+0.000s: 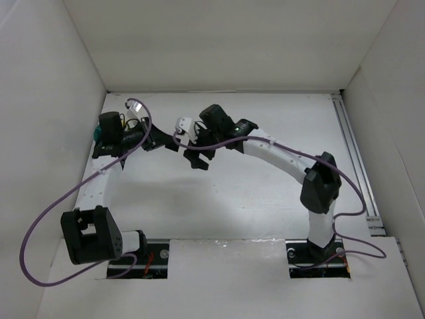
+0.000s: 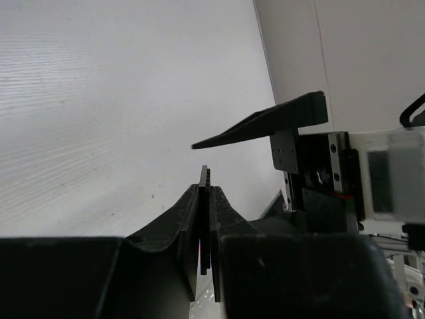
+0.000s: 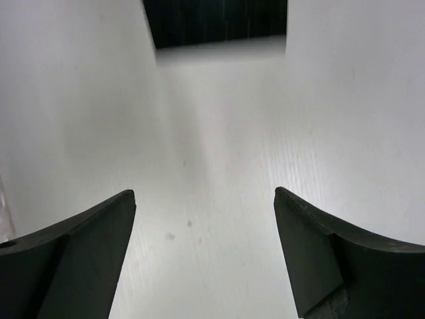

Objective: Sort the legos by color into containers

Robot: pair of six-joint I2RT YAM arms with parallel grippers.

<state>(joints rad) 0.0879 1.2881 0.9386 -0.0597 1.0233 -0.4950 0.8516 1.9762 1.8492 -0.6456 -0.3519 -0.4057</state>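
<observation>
My left gripper swings to the left in the top view next, tipped down over the teal bowl (image 1: 97, 136), and releases the plate, since the bowl lies behind the gripper's wrist.
My left gripper (image 2: 208, 188) is shut on a thin flat black lego plate (image 2: 204, 174), which stands edge-on between the pads with its studded edge poking past the tips. From above, the left gripper (image 1: 161, 139) points right at the back left of the table. Close beside it is my right gripper (image 1: 197, 157). The right gripper (image 3: 204, 196) stands wide open over bare white table, with nothing between its fingers. A sliver of the teal bowl (image 1: 97, 136) shows behind the left wrist; its compartments are hidden. A bit of one other lego, a yellow one, shows in the bowl.
White walls enclose the table on the left, back and right. A metal rail (image 1: 353, 156) runs along the right side. Purple cables (image 1: 40, 229) loop off both arms. One right-gripper finger (image 2: 265, 123) reaches across just ahead of my left jaws. A dark blurred shape (image 3: 216, 20) sits ahead of the right gripper.
</observation>
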